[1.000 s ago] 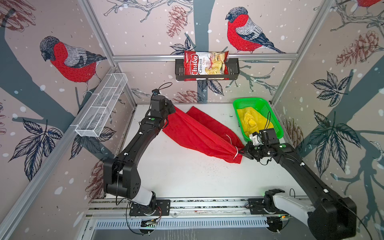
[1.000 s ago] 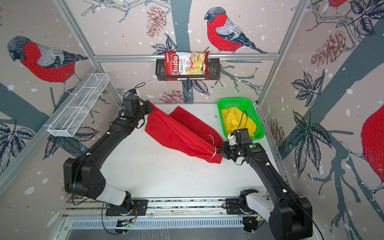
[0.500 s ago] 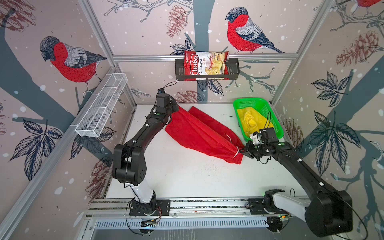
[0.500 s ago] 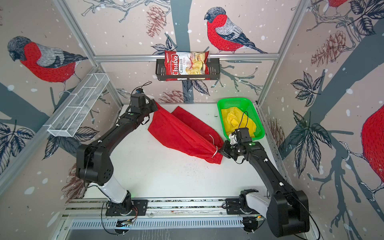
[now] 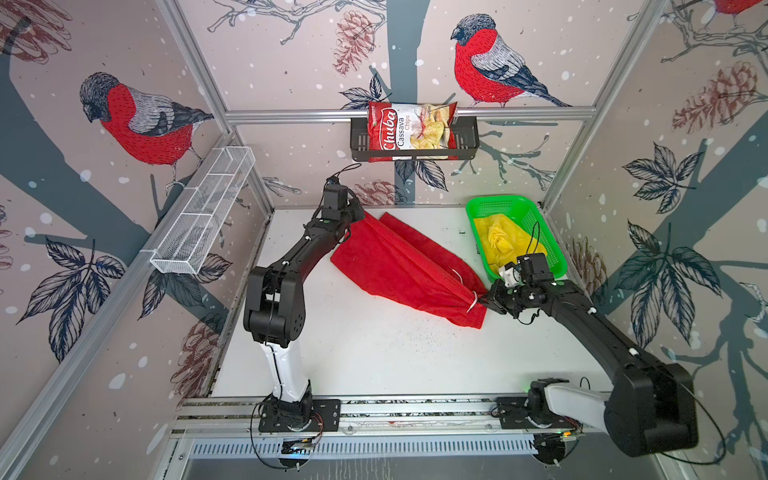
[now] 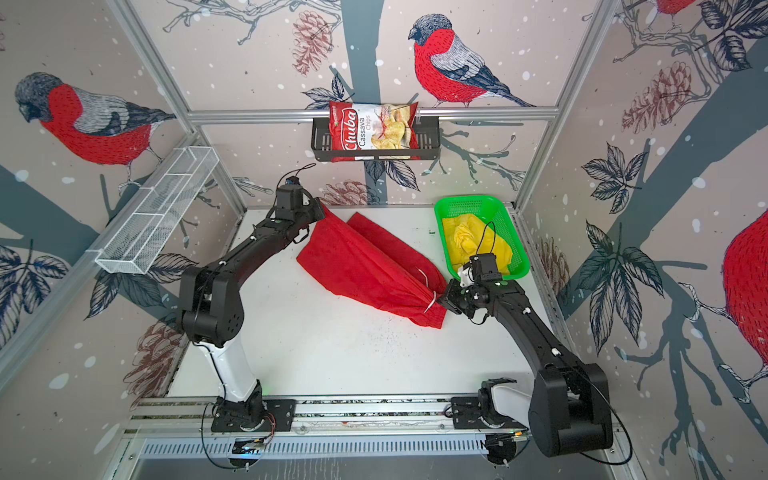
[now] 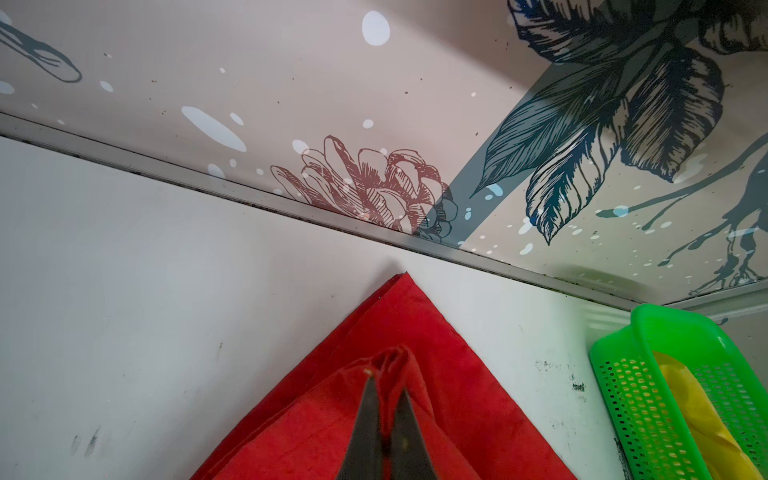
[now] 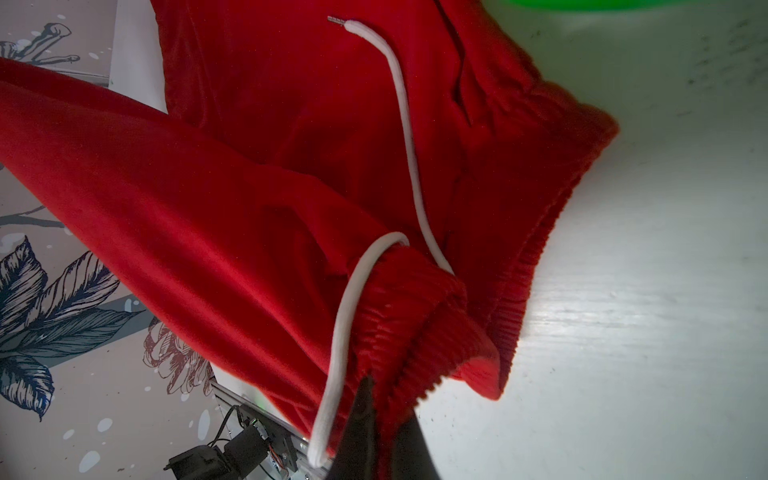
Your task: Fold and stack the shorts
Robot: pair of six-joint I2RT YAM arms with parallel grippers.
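My left gripper lowers toward the far corner of the shorts' flat red leg (image 5: 389, 220) (image 7: 409, 305) below it next and releases the bunched leg hem there.
The red shorts (image 5: 399, 266) (image 6: 365, 266) hang stretched in a diagonal band over the white table, and both grippers hold them. My left gripper (image 5: 360, 212) (image 7: 385, 380) is shut on a bunched leg hem near the back wall. Its fingers pinch a fold of the red shorts (image 7: 457, 395). My right gripper (image 5: 484, 297) (image 8: 386, 399) is shut on the ribbed waistband of the red shorts (image 8: 249, 187), beside the white drawstring (image 8: 399, 104). The yellow shorts (image 5: 503, 245) (image 6: 469, 241) lie crumpled in the green basket (image 5: 498, 200).
The green basket (image 6: 465, 199) (image 7: 615, 374) stands at the back right, just behind my right gripper. A chips bag (image 5: 409, 126) sits in a black rack on the back wall. A white wire shelf (image 5: 203, 216) hangs on the left wall.
My left gripper has carried the leg hem a little to the right along the back wall, and its arm now stands more upright. My right gripper has hardly moved.
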